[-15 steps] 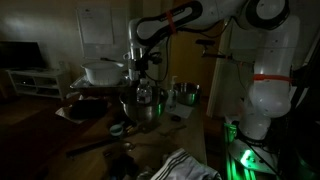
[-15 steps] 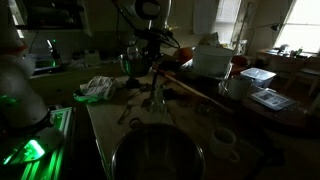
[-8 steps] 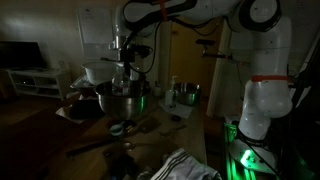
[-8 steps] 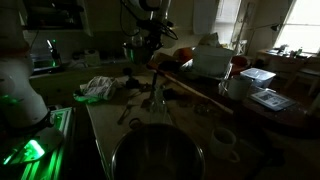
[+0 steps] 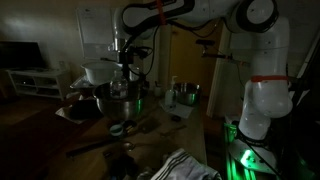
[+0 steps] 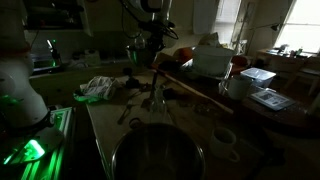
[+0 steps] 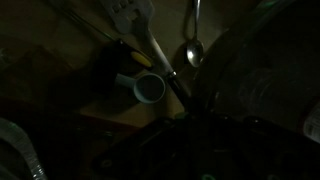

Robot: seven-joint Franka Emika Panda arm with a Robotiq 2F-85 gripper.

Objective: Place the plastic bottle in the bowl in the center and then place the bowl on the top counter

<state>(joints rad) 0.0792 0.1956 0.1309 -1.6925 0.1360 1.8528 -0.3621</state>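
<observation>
The open part of the raised counter beside the large white basin is outward and below. My gripper will next carry the bowl [image 5: 120,100] outward, lower it and let it go.
The scene is very dark. The shiny steel bowl [image 5: 120,100] hangs under my gripper [image 5: 127,72], lifted off the lower surface and next to the raised counter [image 5: 85,88]. The gripper looks shut on the bowl's rim. In an exterior view the bowl [image 6: 134,50] is only a dim shape below the gripper [image 6: 142,45]. In the wrist view the bowl's curved wall [image 7: 235,70] fills the right side, and a faint see-through shape [image 7: 265,92] inside it may be the plastic bottle. The jaws themselves are lost in shadow there.
A large open white basin stands on the raised counter by the bowl. A smaller steel container [image 5: 186,94] stands to the right. A crumpled cloth [image 6: 98,88], a big dark basin [image 6: 155,155] and a white cup [image 7: 150,88] with utensils lie below.
Over the last second the arm carried the bowl up and sideways toward the white basin and the raised counter. In the last half second it moved down a little.
</observation>
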